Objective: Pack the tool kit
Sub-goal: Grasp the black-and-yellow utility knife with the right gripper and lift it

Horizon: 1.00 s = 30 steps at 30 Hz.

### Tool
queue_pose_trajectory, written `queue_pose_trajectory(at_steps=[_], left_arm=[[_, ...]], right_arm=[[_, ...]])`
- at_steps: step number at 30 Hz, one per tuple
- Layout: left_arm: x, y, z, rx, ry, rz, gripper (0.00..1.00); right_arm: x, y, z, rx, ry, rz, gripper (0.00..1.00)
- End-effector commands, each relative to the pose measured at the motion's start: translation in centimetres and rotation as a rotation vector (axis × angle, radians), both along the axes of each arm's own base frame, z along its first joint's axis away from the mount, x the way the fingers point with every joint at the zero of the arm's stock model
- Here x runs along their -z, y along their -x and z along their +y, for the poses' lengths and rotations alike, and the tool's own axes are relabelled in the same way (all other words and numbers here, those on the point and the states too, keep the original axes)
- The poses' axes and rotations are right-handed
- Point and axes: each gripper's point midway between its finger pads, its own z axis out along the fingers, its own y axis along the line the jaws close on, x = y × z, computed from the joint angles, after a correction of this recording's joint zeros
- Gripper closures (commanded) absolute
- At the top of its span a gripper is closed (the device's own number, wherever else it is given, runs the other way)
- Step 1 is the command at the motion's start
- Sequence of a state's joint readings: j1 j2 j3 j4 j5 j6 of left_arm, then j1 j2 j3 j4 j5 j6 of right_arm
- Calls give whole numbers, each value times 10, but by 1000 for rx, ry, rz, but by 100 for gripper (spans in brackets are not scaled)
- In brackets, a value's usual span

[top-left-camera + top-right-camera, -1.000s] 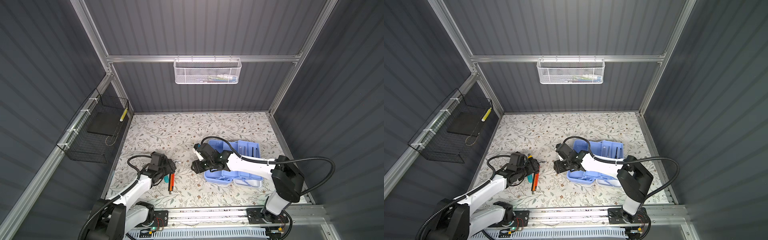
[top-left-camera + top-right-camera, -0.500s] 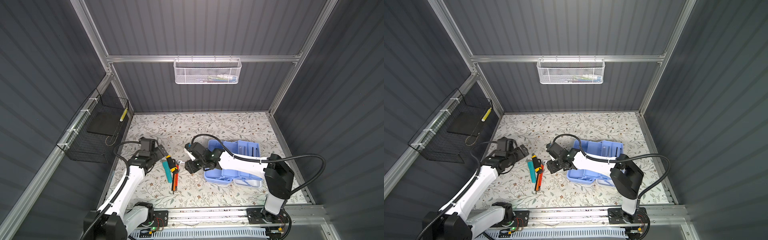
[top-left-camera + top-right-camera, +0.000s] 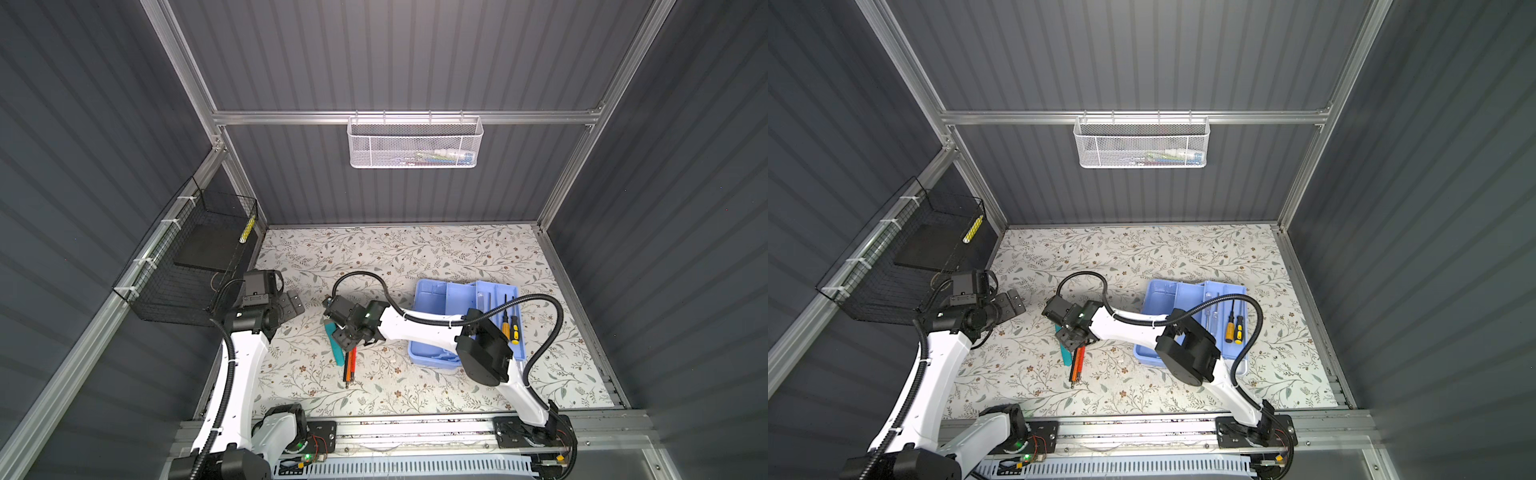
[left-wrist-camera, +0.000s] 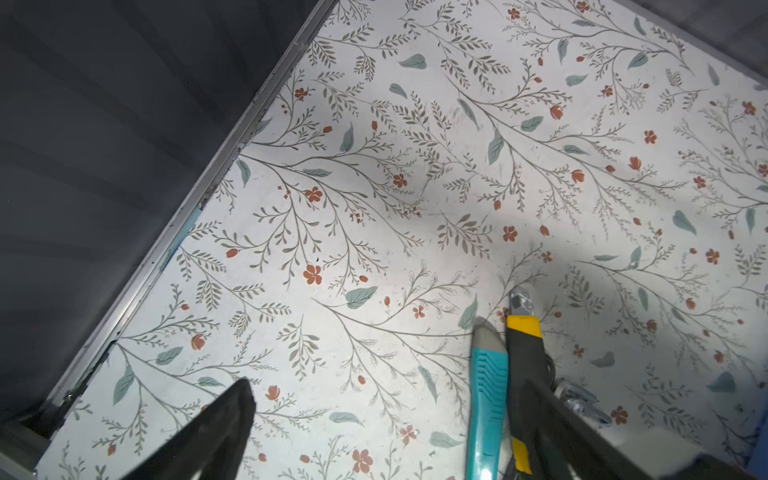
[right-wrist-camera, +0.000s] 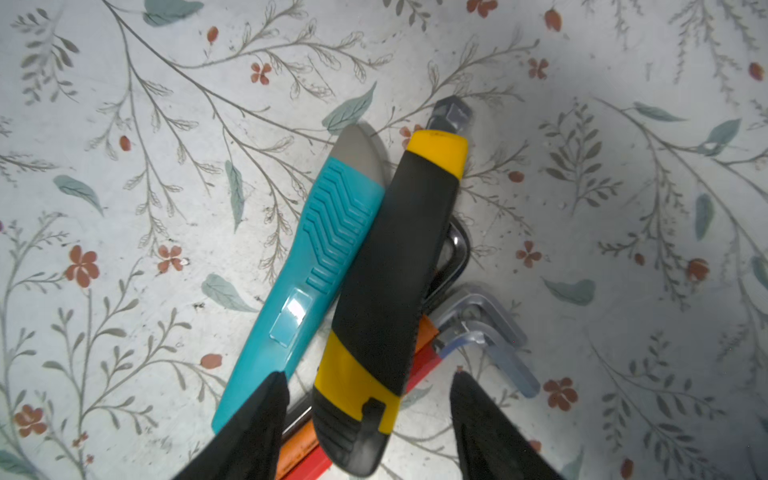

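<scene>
The utility knife [image 5: 399, 266] is already between my open fingers with a gap on both sides, so my right gripper will go down onto the knife's yellow rear band [image 5: 357, 385] and close.
The tool kit's light blue box [image 3: 432, 293] [image 3: 1163, 297] lies open at the right of the floral floor, with yellow-handled screwdrivers [image 3: 509, 328] in one tray. Left of it a pile of tools lies on the floor: a teal cutter [image 5: 316, 257] [image 3: 337, 353], a black-and-yellow utility knife [image 5: 399, 266] [image 4: 523, 353] and hex keys, two of them with red and orange sleeves [image 5: 486, 328]. My right gripper [image 5: 368, 380] [image 3: 347, 338] hangs open over the pile, one finger on each side of the knife's rear end, with a gap on both sides. My left gripper [image 4: 388, 390] [image 3: 293, 307] is wide open and empty, to the left of the pile.
A white mesh basket [image 3: 415, 143] hangs on the back wall. A black wire basket [image 3: 195, 257] is fixed to the left wall, close behind my left arm. My right arm and its black cable [image 3: 536, 303] cross over the box. A metal rail [image 3: 415, 428] runs along the front.
My left gripper has drawn back from the tool pile toward the left wall, leaving the tools on the floor. My right gripper has moved left from the box to above the pile and opened wider.
</scene>
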<state>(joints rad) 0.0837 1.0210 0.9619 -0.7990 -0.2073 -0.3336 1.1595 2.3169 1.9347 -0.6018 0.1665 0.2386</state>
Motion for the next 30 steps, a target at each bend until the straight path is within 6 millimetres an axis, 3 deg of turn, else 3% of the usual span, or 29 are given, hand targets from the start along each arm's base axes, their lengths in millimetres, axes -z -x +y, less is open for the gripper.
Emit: queue_pose_trajectory(at_steps=[1, 14, 24, 30], left_arm=[[1, 14, 10, -21, -37, 27, 0], [-3, 13, 7, -13, -11, -9, 1], [-2, 12, 6, -6, 3, -9, 1], [-2, 12, 7, -9, 6, -11, 1]], right_arm=[[11, -2, -11, -5, 108, -36, 35], [34, -7, 0, -7, 160, -78, 39], [34, -10, 8, -11, 151, -107, 47], [21, -14, 8, -1, 134, -135, 53]])
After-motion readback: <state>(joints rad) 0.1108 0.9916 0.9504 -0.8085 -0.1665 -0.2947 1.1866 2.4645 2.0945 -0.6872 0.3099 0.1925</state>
